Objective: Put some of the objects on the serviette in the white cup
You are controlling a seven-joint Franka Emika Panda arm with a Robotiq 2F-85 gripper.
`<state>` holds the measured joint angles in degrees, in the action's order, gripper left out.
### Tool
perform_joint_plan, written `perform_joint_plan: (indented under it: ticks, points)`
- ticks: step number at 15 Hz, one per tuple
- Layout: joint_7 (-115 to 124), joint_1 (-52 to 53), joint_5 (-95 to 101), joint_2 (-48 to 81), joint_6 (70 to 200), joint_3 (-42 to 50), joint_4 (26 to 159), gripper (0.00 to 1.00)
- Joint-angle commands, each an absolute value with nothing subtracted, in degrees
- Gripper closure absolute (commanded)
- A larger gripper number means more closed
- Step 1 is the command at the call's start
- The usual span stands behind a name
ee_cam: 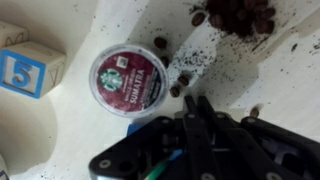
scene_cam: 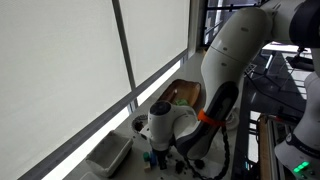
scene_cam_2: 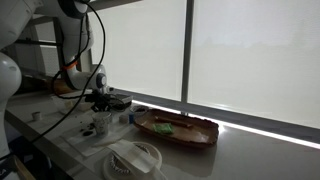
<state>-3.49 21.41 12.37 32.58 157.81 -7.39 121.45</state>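
My gripper lifts from beside the coffee pod and moves over the white cup's opening next to release, because the closed fingers hang low over the serviette.
In the wrist view a round dark-red coffee pod (ee_cam: 128, 82) lies on the white serviette (ee_cam: 250, 75). Loose coffee beans (ee_cam: 238, 15) are heaped at the top right, and a few single beans (ee_cam: 182, 80) lie beside the pod. My gripper (ee_cam: 197, 103) hangs just below the pod with its two black fingers pressed together; nothing shows between them. In both exterior views the gripper (scene_cam: 160, 150) (scene_cam_2: 100, 100) points down low over the counter. A small pale cup (scene_cam_2: 100, 127) stands in front of it in the second exterior view.
A toy block with a blue 5 (ee_cam: 28, 70) lies left of the pod. A wooden tray (scene_cam_2: 175, 130) (scene_cam: 185, 95) with a green item sits by the window. A white bowl (scene_cam_2: 135, 158) and a white bin (scene_cam: 110, 155) stand near the counter's edge.
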Motion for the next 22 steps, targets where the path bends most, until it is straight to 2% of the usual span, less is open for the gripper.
perform_joint_plan:
  ticks: [1,6,11,17,22]
  points:
    - [-2.5,21.5,13.1,30.4,156.5,-7.6,122.8,0.98]
    - [-1.1,20.4,11.3,22.6,154.4,-9.3,127.9,0.98]
    - [13.2,21.8,13.7,9.1,146.8,-6.8,137.1,0.98]
    - [26.0,18.6,16.2,-3.8,139.4,-9.2,145.0,0.98]
    - [29.0,14.2,15.2,-9.6,140.9,-10.9,151.4,0.98]
